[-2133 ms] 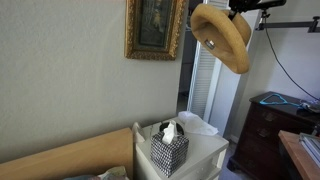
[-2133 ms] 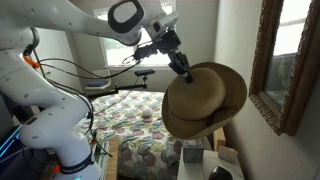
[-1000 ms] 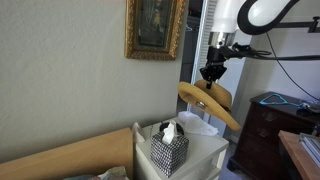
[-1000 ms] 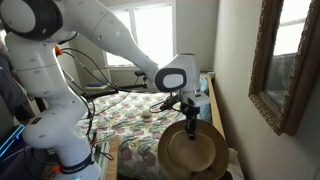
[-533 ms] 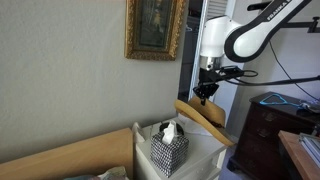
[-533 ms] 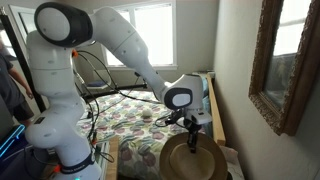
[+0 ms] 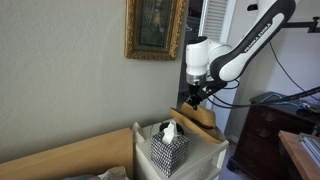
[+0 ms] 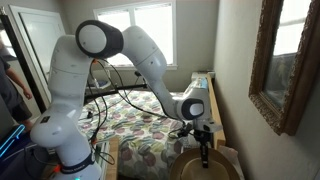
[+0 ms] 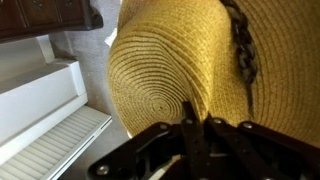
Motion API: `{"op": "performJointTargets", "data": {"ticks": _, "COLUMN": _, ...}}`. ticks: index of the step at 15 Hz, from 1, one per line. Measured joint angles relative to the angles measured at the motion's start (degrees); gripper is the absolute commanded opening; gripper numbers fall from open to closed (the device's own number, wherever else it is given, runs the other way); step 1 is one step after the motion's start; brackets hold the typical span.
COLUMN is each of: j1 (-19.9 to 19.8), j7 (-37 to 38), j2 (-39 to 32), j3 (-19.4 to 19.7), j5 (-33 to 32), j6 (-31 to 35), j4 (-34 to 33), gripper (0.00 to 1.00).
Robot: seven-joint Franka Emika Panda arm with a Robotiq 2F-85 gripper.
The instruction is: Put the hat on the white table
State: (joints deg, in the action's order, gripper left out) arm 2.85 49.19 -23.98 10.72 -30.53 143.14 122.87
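Next, my gripper brings the still tilted hat down toward the tissue box to settle it, then releases, since the white tabletop beside that box lies below my gripper.
The tan straw hat (image 7: 197,114) hangs low over the white table (image 7: 205,152), next to the patterned tissue box (image 7: 169,147). It also shows in an exterior view (image 8: 208,170) at the bottom edge, crown side up. My gripper (image 7: 193,100) is shut on the hat and sits right above it; it also shows in an exterior view (image 8: 204,152). In the wrist view the hat (image 9: 165,60) fills the frame, with its woven crown and a dark band, and my gripper fingers (image 9: 197,118) pinch its straw. I cannot tell whether the hat touches the table.
A gold-framed picture (image 7: 155,27) hangs on the wall above the table. A dark brown dresser (image 7: 272,130) stands beyond. A light tan wood surface (image 7: 70,157) lies beside the tissue box. A bed with a patterned cover (image 8: 150,120) is behind the arm.
The arm has brought the hat down from high in the air toward the white table, and the hat is now low beside the tissue box. The gripper stays shut on it.
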Motion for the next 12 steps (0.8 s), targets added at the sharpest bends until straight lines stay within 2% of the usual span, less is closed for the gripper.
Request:
{"op": "performJointTargets", "data": {"ticks": 6, "j1": 6.0, "j7": 0.0, "j2": -8.3, "j3": 2.4, "j5": -2.5, "j6": -1.2, "j4": -5.3, "gripper": 0.02}}
{"op": "performJointTargets", "data": {"ticks": 10, "j1": 8.6, "j7": 0.0, "j2": -12.8, "j3": 4.2, "j5": -5.0, "j6": -2.3, "j4": -8.2, "gripper": 0.02}}
{"op": "performJointTargets", "data": {"ticks": 11, "j1": 8.9, "j7": 0.0, "j2": -13.7, "j3": 4.6, "j5": -5.3, "j6": -2.5, "j4": -8.9, "gripper": 0.32}}
{"op": "performJointTargets", "data": {"ticks": 12, "j1": 9.2, "j7": 0.0, "j2": -14.4, "j3": 4.8, "j5": -5.6, "j6": -2.8, "j4": -9.6, "gripper": 0.33}}
